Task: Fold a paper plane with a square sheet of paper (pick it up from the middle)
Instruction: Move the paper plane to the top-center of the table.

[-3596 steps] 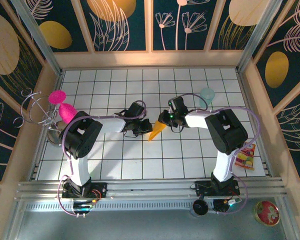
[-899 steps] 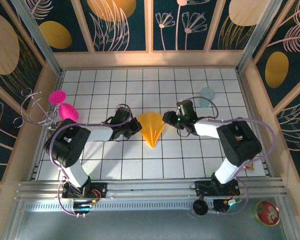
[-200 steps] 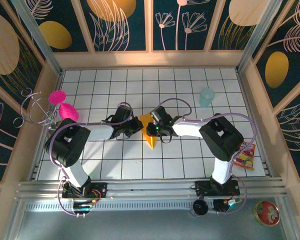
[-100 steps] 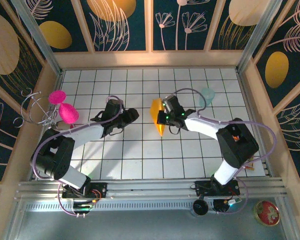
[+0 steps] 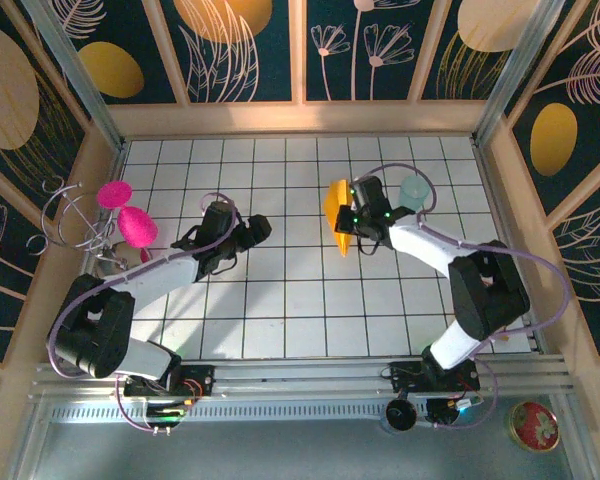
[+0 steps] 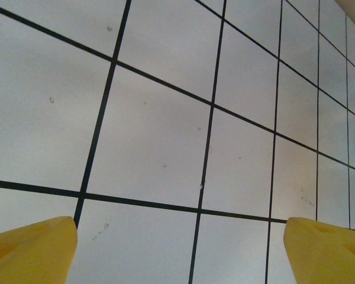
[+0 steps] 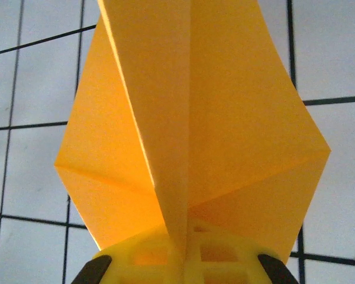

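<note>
My right gripper is above and inward of the bare tiles, which lie clear. It will next lower the paper plane (image 5: 336, 210) outward and let it go on them.
The paper plane (image 5: 336, 210) is orange-yellow paper folded to a pointed kite shape with a centre crease. It stands on edge off the tiles, right of centre. My right gripper (image 5: 352, 221) is shut on it. In the right wrist view the folded paper (image 7: 189, 118) fans out above my right gripper (image 7: 186, 257), its centre crease pinched between the yellow fingers (image 7: 142, 260). My left gripper (image 5: 257, 229) hangs over bare tiles to the left, apart from the paper. In the left wrist view my left gripper (image 6: 180, 254) is open, its yellow fingertips (image 6: 32, 251) wide apart with nothing between them.
A pale teal cup (image 5: 414, 190) stands just behind and right of the right gripper. Pink objects (image 5: 127, 216) and a wire rack (image 5: 65, 215) sit at the left wall. A red tin (image 5: 533, 425) lies outside the front rail. White grid tiles (image 5: 280, 300) spread between the arms.
The left gripper opened, let go of the paper and drew back to the left. The right gripper carried the paper up and toward the back right.
</note>
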